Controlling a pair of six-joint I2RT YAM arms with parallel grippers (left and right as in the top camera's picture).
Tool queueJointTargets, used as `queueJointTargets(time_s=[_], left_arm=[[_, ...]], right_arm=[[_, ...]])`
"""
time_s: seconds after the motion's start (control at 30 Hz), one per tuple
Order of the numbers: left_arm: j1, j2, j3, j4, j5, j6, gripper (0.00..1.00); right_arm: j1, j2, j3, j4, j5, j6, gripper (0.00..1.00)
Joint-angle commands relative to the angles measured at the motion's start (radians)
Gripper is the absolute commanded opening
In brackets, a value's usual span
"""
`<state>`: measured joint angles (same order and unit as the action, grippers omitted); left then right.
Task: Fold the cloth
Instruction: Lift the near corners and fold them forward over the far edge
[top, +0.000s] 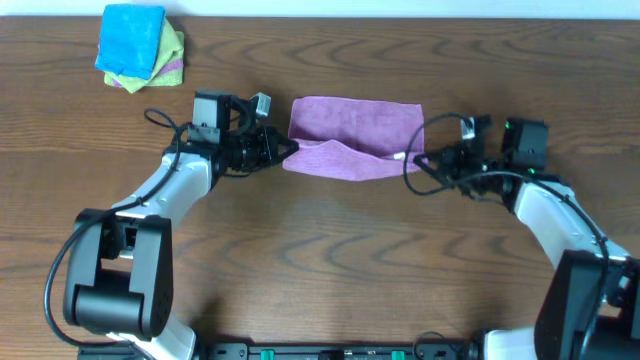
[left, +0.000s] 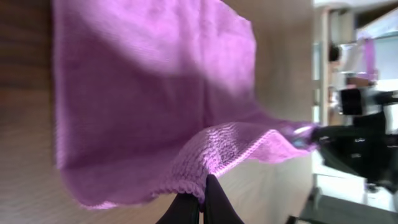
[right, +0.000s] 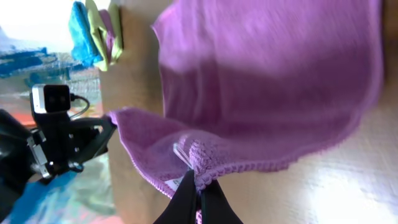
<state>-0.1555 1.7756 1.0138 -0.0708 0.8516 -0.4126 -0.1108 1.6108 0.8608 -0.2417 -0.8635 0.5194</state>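
Note:
The cloth's flat side edge (top: 300, 122) (left: 71, 93) lies below my left gripper and outward of it, so I will next move that gripper outward and down and release the still lifted corner onto the edge.
The purple cloth (top: 355, 136) lies on the wooden table between the two arms, its near edge lifted and sagging in the middle. My left gripper (top: 284, 152) is shut on the cloth's near left corner (left: 198, 180), the black fingers (left: 214, 205) pinched tight on the hem. On the other side my right gripper (top: 412, 160) is shut on the near right corner (right: 202, 163), next to the small white tag (right: 180, 152). The far edge of the cloth (right: 267, 56) rests flat on the table.
A stack of folded cloths, blue (top: 132, 38) on top of yellow-green (top: 172, 50), sits at the far left corner of the table (top: 320, 260). That stack (right: 93, 34) also shows in the right wrist view, beyond the left arm (right: 56, 137).

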Motion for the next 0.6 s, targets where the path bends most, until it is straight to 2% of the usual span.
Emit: queueJointTargets(time_s=[0.0, 0.27, 0.57], left_arm=[[-0.002, 0.05, 0.065, -0.02, -0.078, 0.085, 0.06], [0.0, 0.175, 0.201, -0.025, -0.107, 0.103, 0.05], [0.0, 0.332, 0.48, -0.138, -0.113, 0.15, 0.06]], right_arm=[[0.017, 0.073, 0.082, -0.002, 0.059, 0.027, 0.02], [0.023, 0.261, 0.237, -0.013, 0.079, 0.026, 0.02], [0.023, 0.37, 0.413, -0.021, 0.111, 0.045, 0.02]])
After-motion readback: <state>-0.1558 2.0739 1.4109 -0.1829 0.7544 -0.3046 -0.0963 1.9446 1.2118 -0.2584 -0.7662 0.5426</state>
